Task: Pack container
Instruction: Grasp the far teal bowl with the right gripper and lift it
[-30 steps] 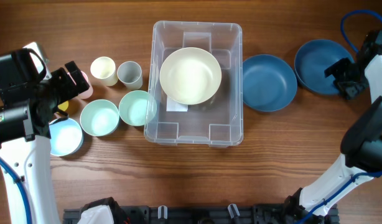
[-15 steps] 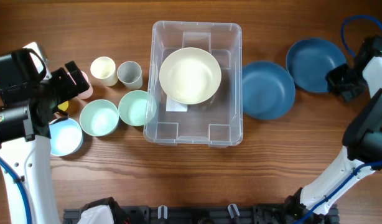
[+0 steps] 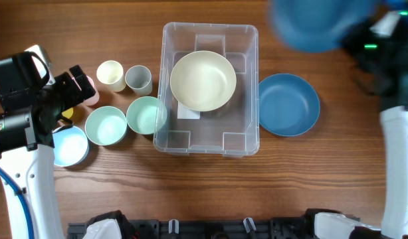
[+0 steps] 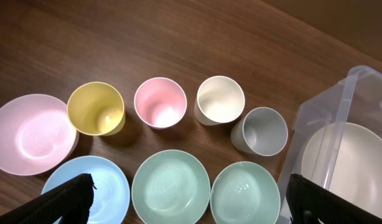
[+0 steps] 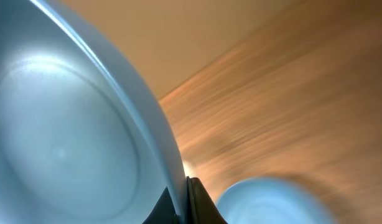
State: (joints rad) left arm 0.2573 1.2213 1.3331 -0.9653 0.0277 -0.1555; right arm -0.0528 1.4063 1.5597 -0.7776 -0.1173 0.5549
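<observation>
My right gripper will next carry the dark blue bowl to the left in the overhead view, then down into the cream bowl (image 3: 203,81), which is empty.
The clear plastic container (image 3: 165,86) stands mid-table with a cream bowl (image 3: 203,80) inside it. Its corner shows at the right of the left wrist view, container (image 4: 349,99). My right gripper (image 5: 183,199) is shut on the rim of a dark blue bowl (image 3: 317,23). That bowl hangs blurred in the air beyond the container's far right corner and fills the left of the right wrist view, dark blue bowl (image 5: 60,143). My left gripper (image 4: 191,202) hangs wide open above the cups and bowls left of the container, holding nothing.
A second blue bowl (image 3: 288,105) lies on the table right of the container. To the left stand yellow (image 4: 96,109), pink (image 4: 157,102), cream (image 4: 220,99) and grey (image 4: 259,130) cups. With them are a pink bowl (image 4: 32,134), a light blue bowl (image 4: 85,190) and two mint bowls (image 4: 171,185).
My right gripper shut on the far blue bowl's rim and lifted it up and to the left. The other blue bowl slid slightly toward the front. The left arm stayed still.
</observation>
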